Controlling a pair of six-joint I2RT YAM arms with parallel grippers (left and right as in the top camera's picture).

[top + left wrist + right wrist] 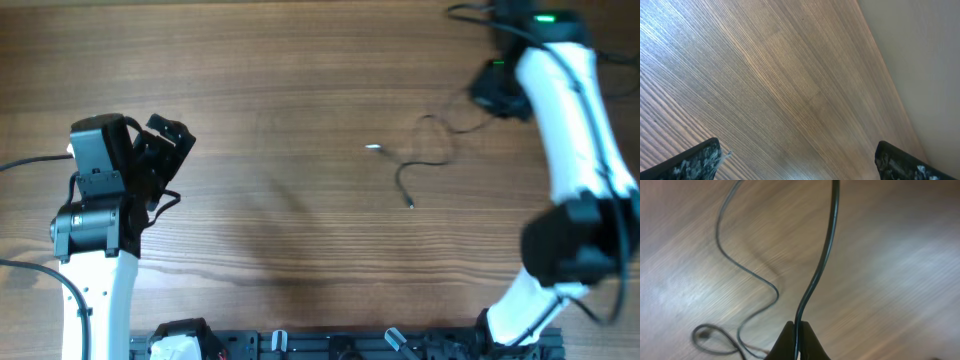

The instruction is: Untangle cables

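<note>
I should move my right gripper to the right in the overhead view, then lower it and let go of the cable, because there is bare wood below it on that side.
Thin black cables lie on the wooden table right of centre, one end with a small silver plug, another end pointing toward the front. My right gripper is at the far right back, shut on one thin black cable that runs up from between its fingertips. A second thin wire curls on the table to its left in the right wrist view. My left gripper is open and empty at the left side, far from the cables; its fingers hang over bare wood.
The table's far edge and a pale wall show in the left wrist view. A black rail with fittings runs along the front edge. Thicker black robot cables trail at the left.
</note>
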